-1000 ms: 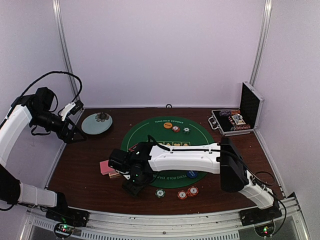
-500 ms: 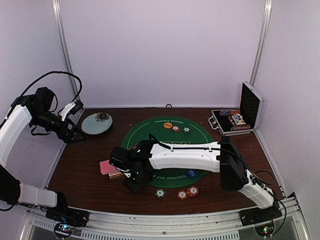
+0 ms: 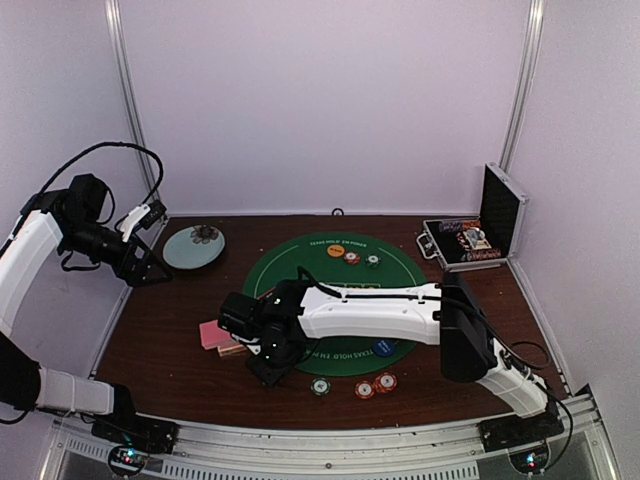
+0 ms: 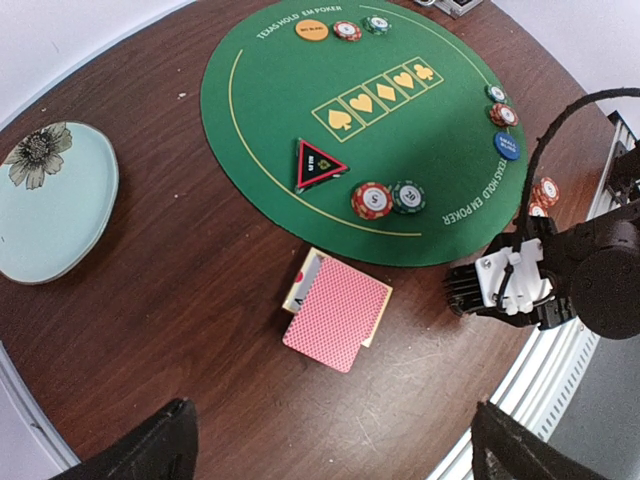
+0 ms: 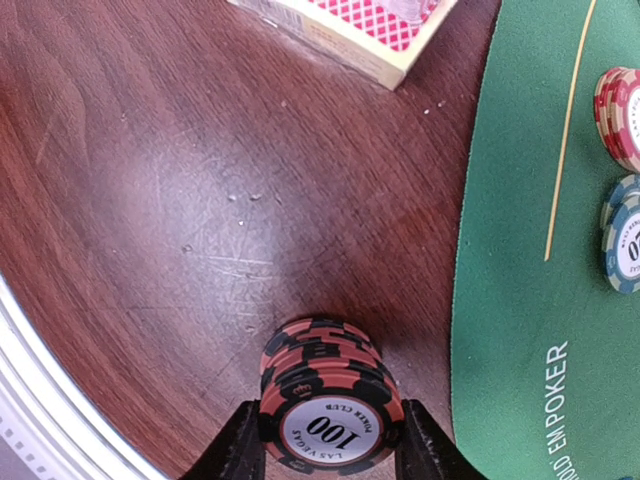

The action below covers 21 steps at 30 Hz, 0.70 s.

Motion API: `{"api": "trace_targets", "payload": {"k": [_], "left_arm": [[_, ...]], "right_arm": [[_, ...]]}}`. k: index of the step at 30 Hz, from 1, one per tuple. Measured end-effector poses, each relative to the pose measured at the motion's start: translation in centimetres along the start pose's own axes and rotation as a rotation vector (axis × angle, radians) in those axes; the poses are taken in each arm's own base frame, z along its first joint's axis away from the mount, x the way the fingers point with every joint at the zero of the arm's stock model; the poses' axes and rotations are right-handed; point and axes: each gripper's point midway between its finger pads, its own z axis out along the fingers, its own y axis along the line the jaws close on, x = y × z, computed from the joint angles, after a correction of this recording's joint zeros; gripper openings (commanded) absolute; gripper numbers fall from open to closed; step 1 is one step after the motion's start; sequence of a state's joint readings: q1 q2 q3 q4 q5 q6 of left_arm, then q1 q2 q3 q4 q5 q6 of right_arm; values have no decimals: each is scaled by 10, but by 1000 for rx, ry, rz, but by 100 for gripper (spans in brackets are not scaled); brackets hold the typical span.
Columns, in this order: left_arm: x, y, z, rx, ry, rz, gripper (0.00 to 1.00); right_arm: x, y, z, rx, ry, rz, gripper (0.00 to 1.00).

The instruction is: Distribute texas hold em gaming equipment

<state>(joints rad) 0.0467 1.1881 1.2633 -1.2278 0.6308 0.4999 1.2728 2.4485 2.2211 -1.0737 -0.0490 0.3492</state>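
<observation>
The mat is bare outward beside the far green chips, so the robot's right gripper next needs to lift the held chips outward over that free spot, lower them and release them.
A stack of orange-and-black poker chips (image 5: 330, 400) marked 100 stands on the wood beside the green mat (image 5: 520, 200). My right gripper (image 5: 330, 445) is shut on it, a finger against each side; from above it sits low at the mat's near-left edge (image 3: 268, 368). Pink-backed playing cards (image 4: 337, 310) lie just beyond on the wood. On the mat are a black-red triangle marker (image 4: 318, 165), a red chip stack (image 4: 371, 200), a green chip stack (image 4: 408, 196), an orange disc (image 4: 311, 30) and a blue disc (image 4: 507, 146). My left gripper (image 4: 340, 455) hangs open high at the far left.
A pale blue plate (image 3: 193, 247) sits at the back left. An open aluminium case (image 3: 470, 235) with more chips stands at the back right. Loose chips (image 3: 365, 389) lie near the front edge, right of my right gripper.
The right gripper's fingers have closed in onto the orange chip stack, and the wrist shifted slightly. The left arm has not moved.
</observation>
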Motion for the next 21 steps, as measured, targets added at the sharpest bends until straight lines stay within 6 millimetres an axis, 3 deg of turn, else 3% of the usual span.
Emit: {"api": "trace_targets", "payload": {"k": [15,21], "left_arm": [[0,1,0,-3,2,0,98],[1,2,0,-10,8,0,98]], "right_arm": [[-5,0,-6,-2,-16,6,35],[-16,-17,-25,1,-50,52,34]]}}
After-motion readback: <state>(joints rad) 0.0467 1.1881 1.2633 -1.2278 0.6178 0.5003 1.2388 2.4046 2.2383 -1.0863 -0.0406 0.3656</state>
